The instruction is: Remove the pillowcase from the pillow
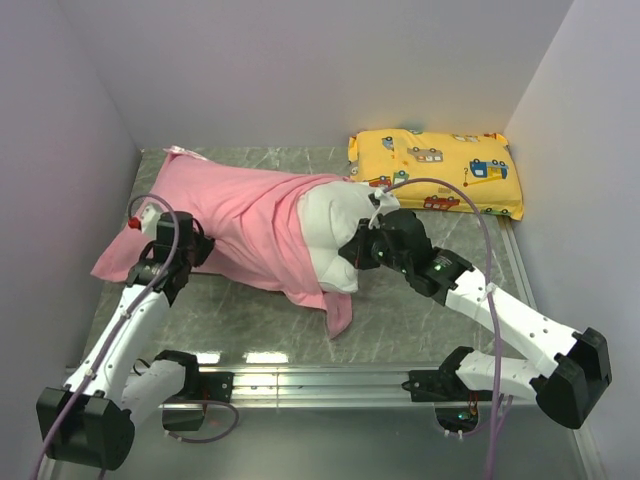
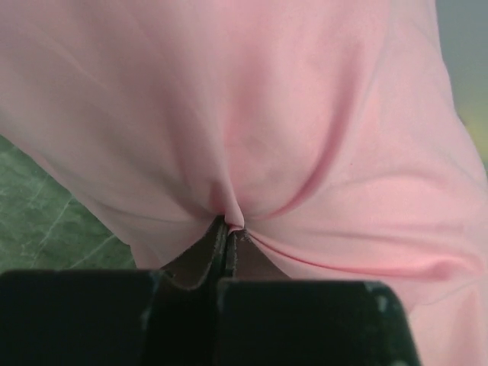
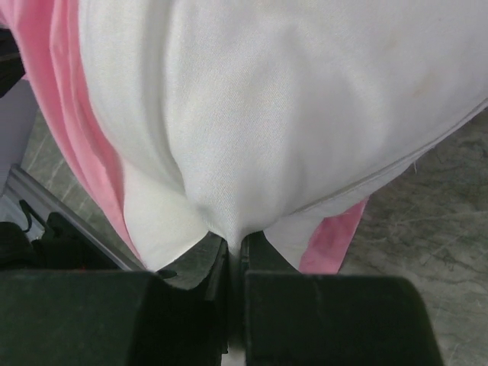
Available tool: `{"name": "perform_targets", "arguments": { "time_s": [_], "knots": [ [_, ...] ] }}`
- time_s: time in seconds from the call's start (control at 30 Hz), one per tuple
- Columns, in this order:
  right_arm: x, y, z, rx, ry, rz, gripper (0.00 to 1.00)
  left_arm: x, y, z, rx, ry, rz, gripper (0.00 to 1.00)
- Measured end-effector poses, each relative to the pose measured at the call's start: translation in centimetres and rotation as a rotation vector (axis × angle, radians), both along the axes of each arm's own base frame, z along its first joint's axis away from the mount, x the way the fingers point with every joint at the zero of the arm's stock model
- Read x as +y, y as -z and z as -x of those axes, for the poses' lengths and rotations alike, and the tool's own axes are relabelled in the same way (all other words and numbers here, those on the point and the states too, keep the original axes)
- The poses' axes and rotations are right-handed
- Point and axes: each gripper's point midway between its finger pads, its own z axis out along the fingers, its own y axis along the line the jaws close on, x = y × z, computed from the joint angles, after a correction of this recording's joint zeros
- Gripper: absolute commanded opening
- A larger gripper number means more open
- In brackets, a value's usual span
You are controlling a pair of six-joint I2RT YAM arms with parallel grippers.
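Observation:
The right gripper pulls the pillow's exposed white cloth (image 3: 282, 99) toward the right in the top view next, slides the pillow further out of the pink pillowcase but not all the way, then releases it.
The pink pillowcase (image 1: 240, 215) lies across the left and middle of the table, covering most of the white pillow (image 1: 335, 230), whose right end sticks out bare. My left gripper (image 1: 192, 245) is shut on a pinch of the pillowcase (image 2: 252, 114) at its near left side; the fabric puckers into the left gripper (image 2: 230, 229). My right gripper (image 1: 352, 250) is shut on the pillow's exposed white cloth (image 3: 282, 99), which folds into the right gripper (image 3: 235, 242). A strip of pink pillowcase (image 3: 61, 114) shows at that view's left.
A yellow cartoon-vehicle pillow (image 1: 437, 170) lies at the back right, just behind the right arm. Grey walls close in on the left, back and right. A metal rail (image 1: 310, 380) runs along the near edge between the arm bases.

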Motion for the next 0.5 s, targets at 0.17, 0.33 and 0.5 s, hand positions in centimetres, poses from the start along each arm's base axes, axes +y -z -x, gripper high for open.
{"name": "perform_targets", "arguments": {
  "time_s": [0.17,0.33,0.5],
  "knots": [
    [0.3,-3.5,-0.7,-0.055,0.004,-0.029,0.00,3.3,-2.9,-2.3,-0.045,-0.082,0.013,0.00],
    [-1.4,-6.6,-2.0,-0.092,0.060,-0.046,0.00,8.9,-7.2,-6.2,-0.109,-0.218,-0.009,0.01],
    [-4.6,-9.0,-2.3,-0.121,0.118,-0.092,0.00,13.3,-6.6,-7.5,-0.076,-0.282,0.047,0.00]
  ]
}}
